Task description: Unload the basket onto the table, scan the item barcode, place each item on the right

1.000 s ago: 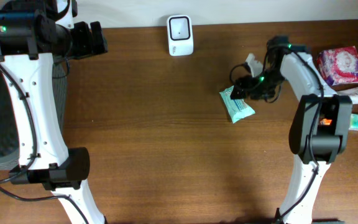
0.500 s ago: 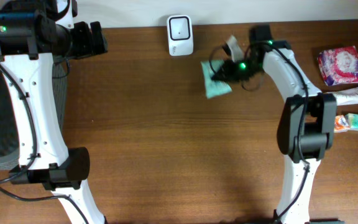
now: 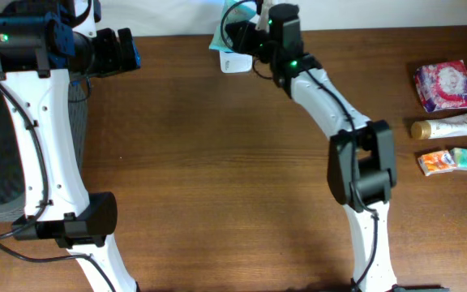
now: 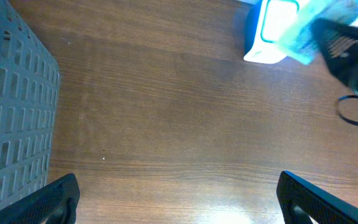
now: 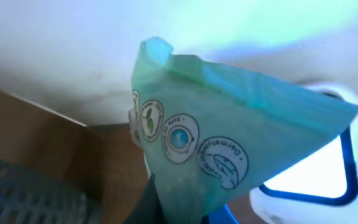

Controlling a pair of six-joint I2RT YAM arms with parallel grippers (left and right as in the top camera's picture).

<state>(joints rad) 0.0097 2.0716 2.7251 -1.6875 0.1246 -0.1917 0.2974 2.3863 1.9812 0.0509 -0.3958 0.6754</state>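
The wipes pack [image 3: 222, 34] will go back and to the right in the overhead view in my right gripper, over the orange and green packs, and I will release it where other items lie.
A teal wipes pack [image 5: 229, 124] with round printed badges is pinched in my right gripper [image 5: 185, 211], which is shut on its lower edge. The pack [image 3: 222, 34] hangs right over the white, blue-rimmed scanner [image 3: 235, 55] at the table's back edge, hiding most of it. In the right wrist view the scanner [image 5: 319, 180] shows just behind the pack. The left wrist view shows the scanner [image 4: 269, 31], the blurred pack [image 4: 312, 28] and the black right gripper [image 4: 353, 56]. My left gripper [image 4: 179, 202] is open and empty, far left of the scanner. No barcode shows.
A grey mesh basket [image 4: 11, 106] stands at the table's left edge. At the far right lie a pink packet [image 3: 443, 85], a cream tube [image 3: 452, 127] and small orange and green packs [image 3: 452, 160]. The right arm [image 3: 331, 97] stretches diagonally across the back.
My right gripper closed on the teal pack, lifted it from the table's right middle and swung it left and back over the scanner. The left arm stayed still.
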